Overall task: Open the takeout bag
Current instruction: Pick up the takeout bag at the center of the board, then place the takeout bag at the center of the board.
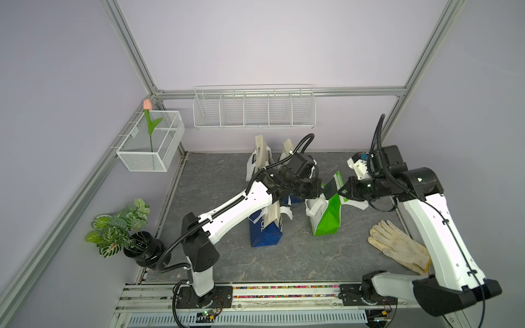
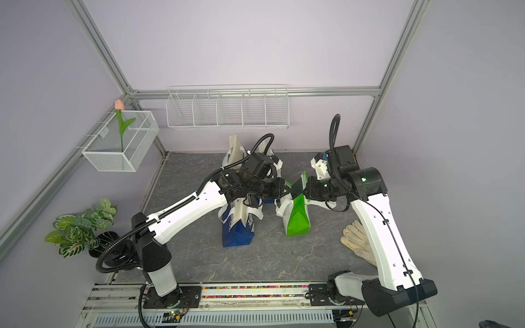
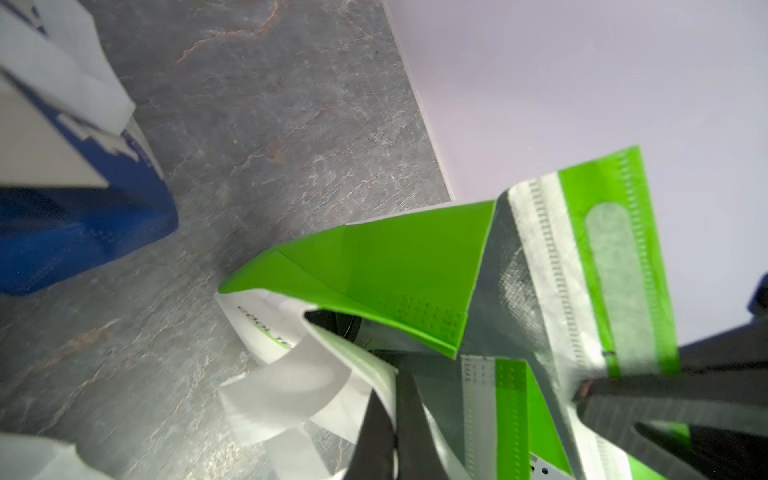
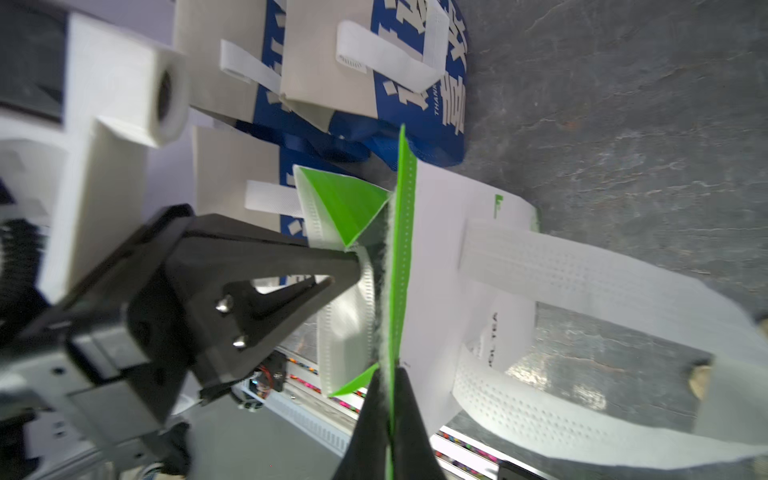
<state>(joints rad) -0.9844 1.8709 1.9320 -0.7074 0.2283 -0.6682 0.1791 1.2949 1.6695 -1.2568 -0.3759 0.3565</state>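
My right gripper pulls outward and away from my left gripper next, before I release the bag's opposite rim (image 1: 339, 178) (image 4: 399, 296), since the bag's opening gapes only a little.
The takeout bag (image 1: 326, 220) is green and white with white handles and stands near the middle of the grey table in both top views (image 2: 297, 220). My left gripper (image 1: 321, 189) is shut on the bag's left top rim. In the left wrist view the left gripper (image 3: 397, 386) pinches the white side wall of the bag (image 3: 374, 257). My right gripper (image 1: 342, 190) is shut on the opposite rim, and in the right wrist view it (image 4: 390, 378) clamps the green top edge of the bag (image 4: 440, 257). Between the two grippers the mouth gapes a little, dark inside.
A blue and white bag (image 1: 265, 231) stands just left of the green one under my left arm, with more bags (image 1: 261, 156) behind it. A pale work glove (image 1: 397, 247) lies at the right. A potted plant (image 1: 122, 227), a mesh basket (image 1: 150, 142) and a wire shelf (image 1: 252, 110) line the walls.
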